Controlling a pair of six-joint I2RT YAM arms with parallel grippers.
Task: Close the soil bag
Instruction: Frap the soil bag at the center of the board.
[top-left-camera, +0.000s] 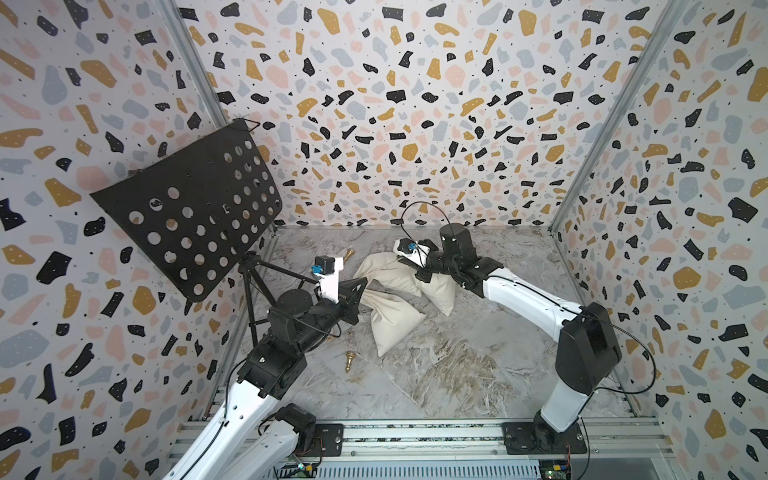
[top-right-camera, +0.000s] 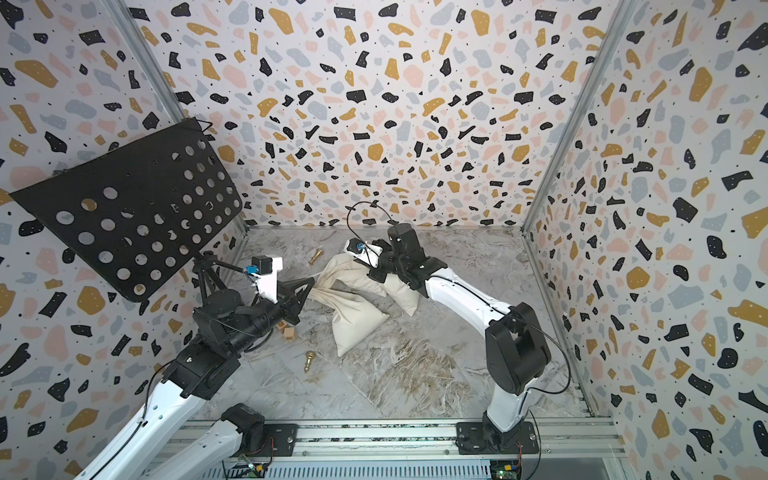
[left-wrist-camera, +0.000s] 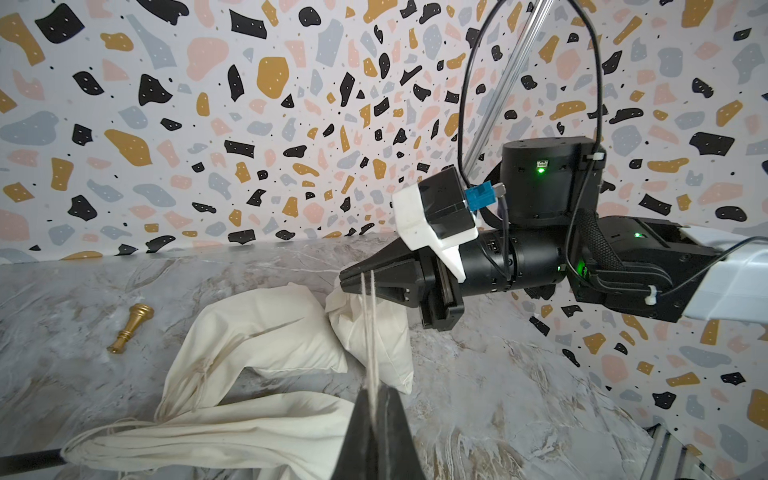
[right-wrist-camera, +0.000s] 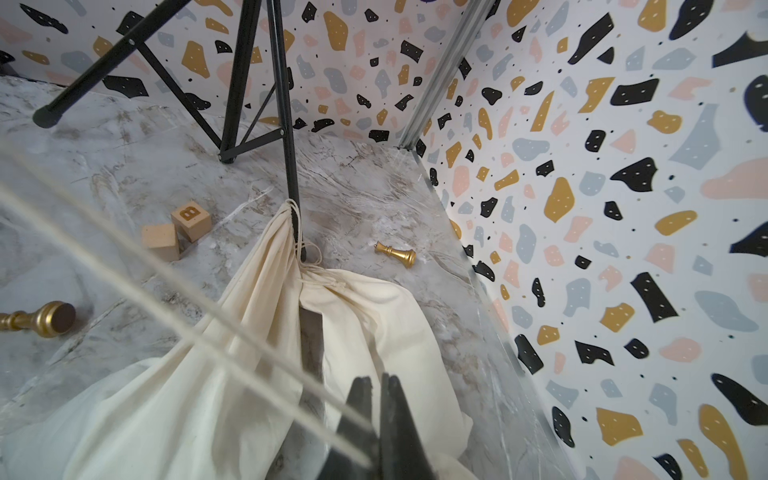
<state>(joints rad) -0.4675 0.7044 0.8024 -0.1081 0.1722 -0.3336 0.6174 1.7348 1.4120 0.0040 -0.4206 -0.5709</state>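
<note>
The bag's far part (top-left-camera: 441, 293) (right-wrist-camera: 450, 468) is below my right gripper. My right gripper should move gently down over it, away from my left gripper, and let go of the cord, which is already tight.
The soil bag (top-left-camera: 395, 328) (top-right-camera: 357, 328) is a cream cloth drawstring sack lying crumpled on the marble table. Its gathered mouth (right-wrist-camera: 291, 216) rests against a leg of the stand. The drawstring (left-wrist-camera: 371, 332) (right-wrist-camera: 124, 266) runs as a doubled taut cord above the bag, from one gripper to the other. My left gripper (top-left-camera: 365, 283) (top-right-camera: 311, 282) (left-wrist-camera: 374, 395) is shut on the cord at the bag's left side. My right gripper (top-left-camera: 400, 261) (left-wrist-camera: 345, 282) (right-wrist-camera: 376, 380) is shut on the cord's other end, over the bag's far part.
A black perforated music stand (top-left-camera: 195, 208) rises at the left, its tripod legs (right-wrist-camera: 237, 83) standing beside the bag. Gold chess pieces (top-left-camera: 350, 360) (right-wrist-camera: 397, 254) (left-wrist-camera: 131, 322) lie near the bag. Two wooden blocks (top-right-camera: 288, 331) (right-wrist-camera: 176, 230) sit by my left arm.
</note>
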